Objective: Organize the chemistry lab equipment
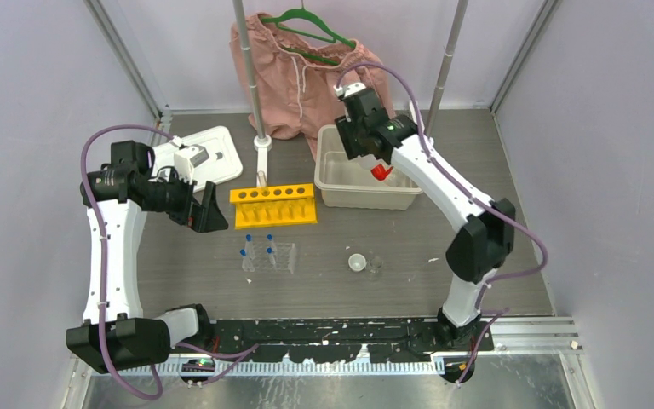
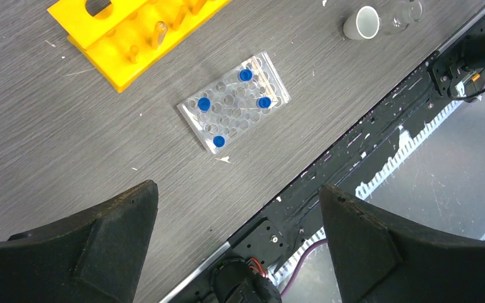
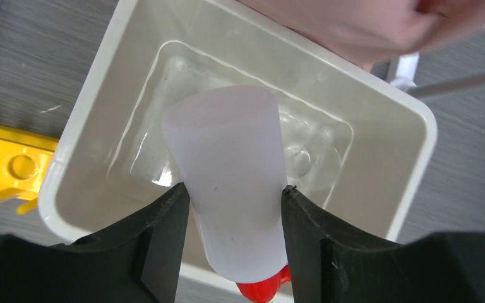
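Observation:
My right gripper will next shift slightly toward the beige bin's yellow-rack side, and then it will release the squeeze bottle inside the bin.
My right gripper is shut on the white red-capped squeeze bottle, held tilted over the beige bin, red cap toward the bin's front wall. Clear plastic ware lies in the bin's bottom. The yellow holed tube rack stands mid-table. In front of it the clear grid rack holds several blue-capped tubes. To its right are a small white dish and a tiny clear beaker. My left gripper hangs open and empty above the table, left of the yellow rack.
A white lid lies at the back left behind my left arm. Pink shorts on a green hanger hang on a pole at the back, hanging down behind the bin's far rim. A second pole stands right of it.

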